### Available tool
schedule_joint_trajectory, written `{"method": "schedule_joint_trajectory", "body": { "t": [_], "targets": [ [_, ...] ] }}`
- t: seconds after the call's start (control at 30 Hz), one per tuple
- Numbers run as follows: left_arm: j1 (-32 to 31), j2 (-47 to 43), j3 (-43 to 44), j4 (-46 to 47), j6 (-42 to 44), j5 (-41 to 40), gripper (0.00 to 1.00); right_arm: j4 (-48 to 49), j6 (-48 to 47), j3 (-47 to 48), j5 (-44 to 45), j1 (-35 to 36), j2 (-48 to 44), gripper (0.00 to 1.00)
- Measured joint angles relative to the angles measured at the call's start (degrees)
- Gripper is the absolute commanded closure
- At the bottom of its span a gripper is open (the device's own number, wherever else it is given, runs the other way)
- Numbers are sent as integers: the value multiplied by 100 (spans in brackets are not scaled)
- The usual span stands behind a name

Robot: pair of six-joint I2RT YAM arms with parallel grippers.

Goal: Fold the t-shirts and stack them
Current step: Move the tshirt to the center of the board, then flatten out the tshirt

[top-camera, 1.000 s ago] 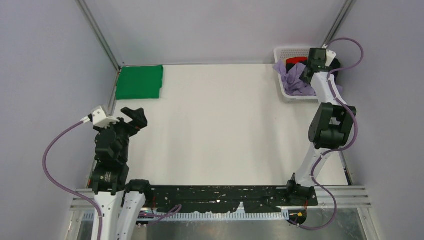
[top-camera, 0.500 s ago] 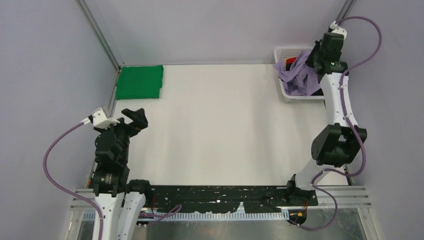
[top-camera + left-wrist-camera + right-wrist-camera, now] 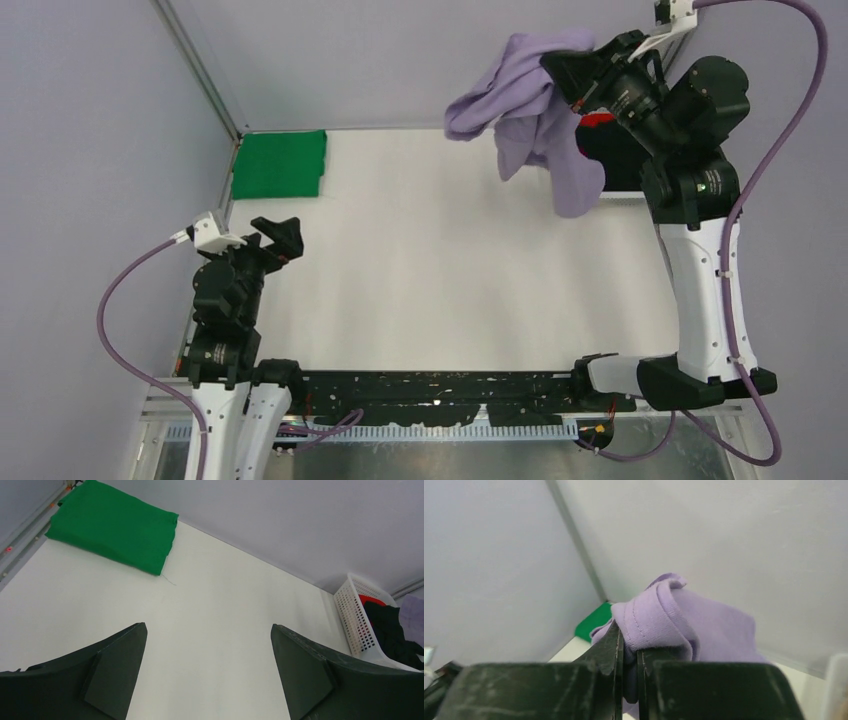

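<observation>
I need to move my right gripper back and down, away from the basket, and lower the hanging lavender-purple t-shirt onto the middle of the table, because that spot is empty.
A lavender-purple t-shirt (image 3: 530, 110) hangs in the air at the back right, bunched and drooping over the table. My right gripper (image 3: 556, 72) is shut on a fold of it, and the hem (image 3: 659, 622) bulges out above the pinched fingers. A bright green t-shirt (image 3: 279, 164) lies folded flat in the far left corner; the same green t-shirt (image 3: 112, 526) fills the upper left of the left wrist view. My left gripper (image 3: 275, 232) stands open over the left side of the table with nothing between its fingers. Black cloth (image 3: 392, 630) and red cloth (image 3: 371, 600) lie in the basket.
A white perforated basket (image 3: 352, 615) stands at the far right edge of the table, mostly hidden behind the right arm in the top view. Grey walls close the back and both sides. A metal rail runs along the near edge by the arm bases.
My right arm has risen out of the basket and swung left, lifting the lavender shirt clear of it. The left arm has barely moved.
</observation>
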Motion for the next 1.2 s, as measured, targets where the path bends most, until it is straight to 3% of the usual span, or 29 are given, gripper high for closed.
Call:
{"method": "schedule_joint_trajectory", "body": {
  "t": [0.3,0.4,0.5,0.53,0.63,0.67,0.73,0.77,0.83,1.03,1.2],
  "targets": [
    [0,184,13,-181,-205,210,1,96,627,-140,-1088,1045,282,95],
    [0,254,37,-297,-275,216,1,339,756,-907,-1147,1165,125,95],
    [0,428,46,-398,-334,223,1,439,754,-2179,-614,1169,-317,92],
    [0,518,48,-426,-367,245,1,382,730,-2612,-365,1163,-485,90],
    [0,929,55,-476,-415,560,1,138,621,-4013,557,1147,-975,59],
    [0,1126,55,-472,-431,748,1,24,586,-4476,929,1139,-1097,54],
    [-2,1493,44,-448,-470,1169,1,-251,544,-5169,1606,1088,-1163,32],
    [-24,1698,15,-385,-511,1425,1,-483,531,-5445,1987,1058,-1121,14],
    [-192,2116,-94,-247,-579,1799,1,-929,557,-5751,2710,1010,-968,1],
    [-1976,3178,-205,-177,-588,1993,1,-1504,564,-5827,4347,962,-1023,4],
    [-3075,4190,109,26,-595,2122,10,-1381,741,-6122,4931,962,-1526,5]
  ]
}}
